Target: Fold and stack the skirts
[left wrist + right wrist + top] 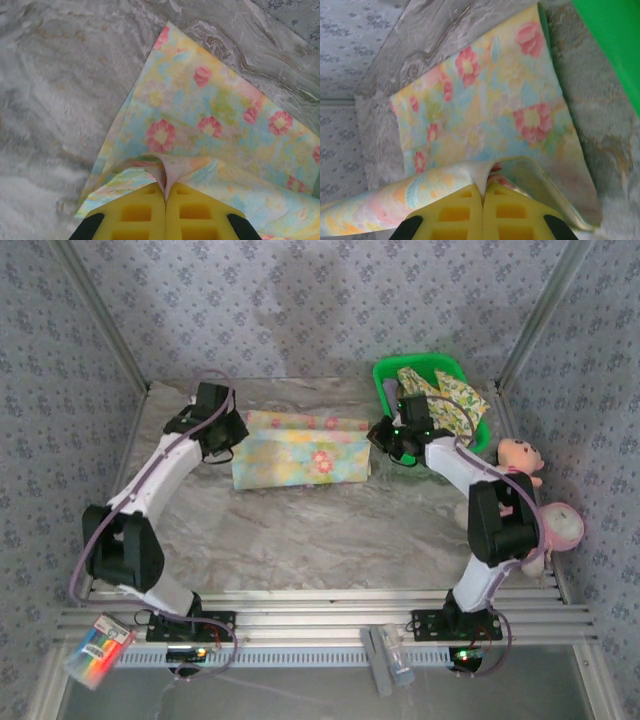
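Note:
The skirt's far part is uncovered, so next my left gripper will carry the skirt's pinched edge outward, bring it down onto the skirt's far corner [252, 415] [166, 36] and then release it.
A pastel floral cloth [300, 450] lies folded in a rectangle at the back middle of the marble table. My left gripper [232, 436] is at its left end, shut on a pinch of the floral cloth [170, 172]. At the right end my right gripper [385, 435] is likewise shut on a lifted fold of the same cloth [490, 172]. The yellow fingers [135, 212] press together with cloth between them; the right fingers [515, 212] do too. A patterned cloth [450, 395] lies in the green basket [385, 375].
The green basket stands at the back right, close to my right gripper; its wall [615, 45] shows beside the floral cloth. Two pink plush toys [545, 505] lie at the right edge. Bare marble table [300, 540] spreads in front of the floral cloth.

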